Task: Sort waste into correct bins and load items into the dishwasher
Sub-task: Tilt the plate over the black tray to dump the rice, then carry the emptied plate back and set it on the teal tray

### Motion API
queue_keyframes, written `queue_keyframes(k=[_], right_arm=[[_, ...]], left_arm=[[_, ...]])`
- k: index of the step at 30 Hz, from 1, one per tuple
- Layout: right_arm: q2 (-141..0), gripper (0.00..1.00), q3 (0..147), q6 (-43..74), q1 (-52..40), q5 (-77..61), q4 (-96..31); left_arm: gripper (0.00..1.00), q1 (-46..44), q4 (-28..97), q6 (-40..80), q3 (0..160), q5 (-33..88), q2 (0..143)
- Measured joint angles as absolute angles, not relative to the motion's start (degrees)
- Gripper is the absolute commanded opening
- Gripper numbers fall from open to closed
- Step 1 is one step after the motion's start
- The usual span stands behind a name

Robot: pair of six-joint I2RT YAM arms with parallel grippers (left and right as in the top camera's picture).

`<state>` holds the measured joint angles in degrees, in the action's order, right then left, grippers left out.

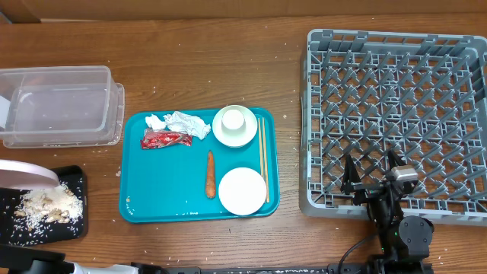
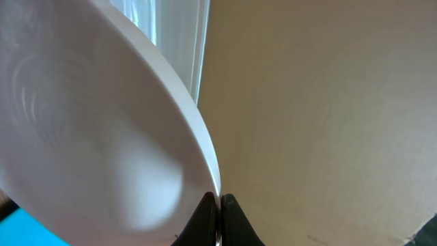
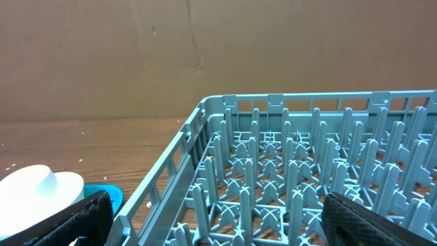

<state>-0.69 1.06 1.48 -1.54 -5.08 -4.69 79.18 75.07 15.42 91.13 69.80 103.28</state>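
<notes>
Bare teal tray (image 1: 173, 180) is below my left gripper and to its right in the overhead view. My left gripper needs to lower the plate (image 1: 23, 173) there next, beside the carrot, and let go of it.
My left gripper (image 2: 219, 208) is shut on the rim of the white plate (image 2: 89, 137). In the overhead view the plate (image 1: 23, 173) is tilted above the black tray (image 1: 72, 221), which holds pale rice scraps (image 1: 47, 204). The clear tub (image 1: 61, 106) stands behind it. On the teal tray (image 1: 167, 202) lie white tissues (image 1: 181, 123), a red wrapper (image 1: 165, 139), a carrot (image 1: 211, 173), a bowl with a cup (image 1: 234, 125), a second bowl (image 1: 242, 190) and chopsticks (image 1: 262, 156). My right gripper (image 1: 373, 179) is open and empty over the front edge of the grey dish rack (image 1: 396, 91).
The right wrist view shows the rack's pegs (image 3: 293, 178) between my fingers, and a white bowl (image 3: 41, 188) on the teal tray's corner (image 3: 113, 196) to the left. Rice grains are scattered on the wooden table (image 1: 228, 53) around the trays.
</notes>
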Motion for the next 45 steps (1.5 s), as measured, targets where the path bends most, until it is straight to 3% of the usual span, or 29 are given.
queue_keyframes(k=[12, 19, 25, 34, 45], right_arm=[[-0.69, 1.0, 1.06, 1.5, -1.54, -5.08, -4.69], [-0.69, 1.0, 1.06, 1.5, -1.54, -5.08, -4.69], [-0.69, 1.0, 1.06, 1.48, -1.54, -5.06, -4.69], [-0.69, 1.0, 1.06, 1.5, -1.54, -5.08, -4.73], [-0.69, 1.0, 1.06, 1.48, -1.54, -5.06, -4.69]], left_arm=[[0.04, 79.11, 81.84, 11.38, 91.13, 55.99, 95.22], [0.04, 74.48, 82.15, 14.85, 91.26, 38.87, 87.74], [0.04, 67.4, 83.94, 13.15, 91.29, 40.32, 87.48], [0.04, 45.08, 88.66, 13.54, 91.29, 33.91, 87.46], [0.04, 8.86, 86.54, 24.93, 91.29, 10.04, 87.59]])
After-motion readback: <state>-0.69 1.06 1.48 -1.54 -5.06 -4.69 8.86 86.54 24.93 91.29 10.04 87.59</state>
